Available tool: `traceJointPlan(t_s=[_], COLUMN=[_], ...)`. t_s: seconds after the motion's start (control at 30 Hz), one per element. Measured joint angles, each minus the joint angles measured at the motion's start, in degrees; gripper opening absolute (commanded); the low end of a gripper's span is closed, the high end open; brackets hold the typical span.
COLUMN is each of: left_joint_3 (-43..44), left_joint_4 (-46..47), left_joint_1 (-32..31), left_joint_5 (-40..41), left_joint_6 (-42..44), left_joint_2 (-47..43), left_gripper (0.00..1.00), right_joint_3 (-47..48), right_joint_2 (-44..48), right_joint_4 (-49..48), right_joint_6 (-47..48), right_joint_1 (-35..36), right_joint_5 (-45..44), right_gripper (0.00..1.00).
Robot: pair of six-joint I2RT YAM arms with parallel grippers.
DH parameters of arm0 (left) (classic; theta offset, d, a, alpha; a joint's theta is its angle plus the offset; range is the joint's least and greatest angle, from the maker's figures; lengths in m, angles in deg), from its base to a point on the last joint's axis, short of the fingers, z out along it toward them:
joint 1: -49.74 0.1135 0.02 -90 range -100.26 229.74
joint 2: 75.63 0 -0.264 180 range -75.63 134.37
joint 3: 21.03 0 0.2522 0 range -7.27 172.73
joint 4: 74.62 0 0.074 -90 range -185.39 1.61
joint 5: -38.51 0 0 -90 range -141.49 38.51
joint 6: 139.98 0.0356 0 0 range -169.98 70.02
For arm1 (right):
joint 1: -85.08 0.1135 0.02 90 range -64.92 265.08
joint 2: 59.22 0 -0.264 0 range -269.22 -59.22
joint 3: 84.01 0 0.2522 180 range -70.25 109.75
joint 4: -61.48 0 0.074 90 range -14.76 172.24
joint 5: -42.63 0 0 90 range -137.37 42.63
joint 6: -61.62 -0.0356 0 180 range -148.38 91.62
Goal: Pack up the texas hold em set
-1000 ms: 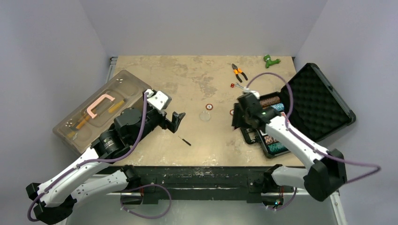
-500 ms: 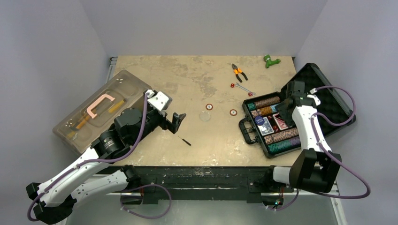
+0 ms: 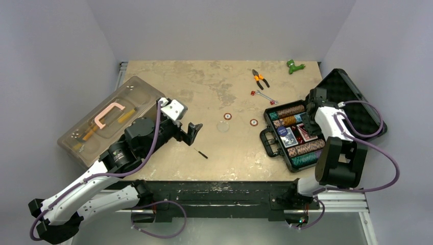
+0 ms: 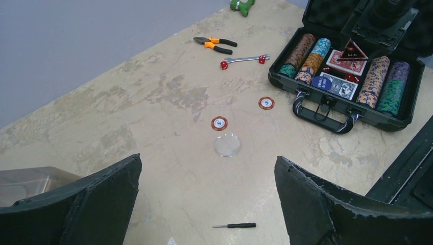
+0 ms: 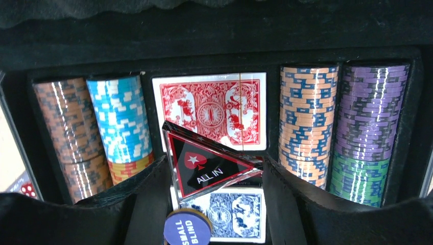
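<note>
The top of the red deck (image 3: 306, 133) (image 5: 212, 109) is bare between the chip rows, so I need to lower my right gripper toward it next and release the ALL IN button there.
The black case (image 3: 269, 146) lies open at the right, foam lid (image 3: 352, 109) laid back. In it are chip rows (image 5: 120, 120), a red deck (image 5: 212, 109), a blue deck (image 5: 232, 217) and a "SMALL BLIND" button (image 5: 187, 228). My right gripper (image 3: 310, 125) hangs over the card slots, shut on a triangular "ALL IN" button (image 5: 204, 166) that spans both fingers. Two loose chips (image 3: 227, 116) (image 3: 253, 122), a clear round disc (image 3: 223, 126) and red dice (image 4: 223, 65) lie on the table. My left gripper (image 3: 196, 131) hovers open mid-table, holding nothing.
A translucent brown toolbox (image 3: 110, 117) with a pink handle sits at the left. Orange pliers (image 3: 260, 78), a wrench (image 3: 264, 96) and a green object (image 3: 294, 65) lie toward the back. A small screwdriver (image 3: 200, 152) lies just below the left gripper.
My right arm has swung from the table in front of the case to over the case's card slots. The left arm has not moved.
</note>
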Motion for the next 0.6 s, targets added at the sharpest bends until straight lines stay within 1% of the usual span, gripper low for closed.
traceJointPlan(t_s=[0.17,0.4,0.5,0.6], left_joint_3=[0.02,0.02,0.02,0.02], left_joint_4=[0.00,-0.02,-0.02,-0.02], left_joint_1=[0.00,0.02,0.00,0.00], left_joint_5=[-0.02,-0.20,-0.20,-0.22], left_joint_6=[0.02,0.46,0.66,0.85], left_joint_2=[0.17,0.74,0.79,0.96], left_gripper=[0.99,0.99,0.99,0.99], right_joint_3=[-0.07,-0.09,-0.09,-0.09], right_joint_2=[-1.81,-5.31,-6.45,-6.67], right_joint_4=[-1.11,-1.77,-1.79,-1.77], right_joint_6=[-2.99,-5.57,-6.12,-6.49], right_joint_1=[-0.02,-0.04,-0.04,-0.04], right_joint_5=[-2.21,-2.43,-2.38,-2.47], right_gripper=[0.00,0.00,0.05,0.12])
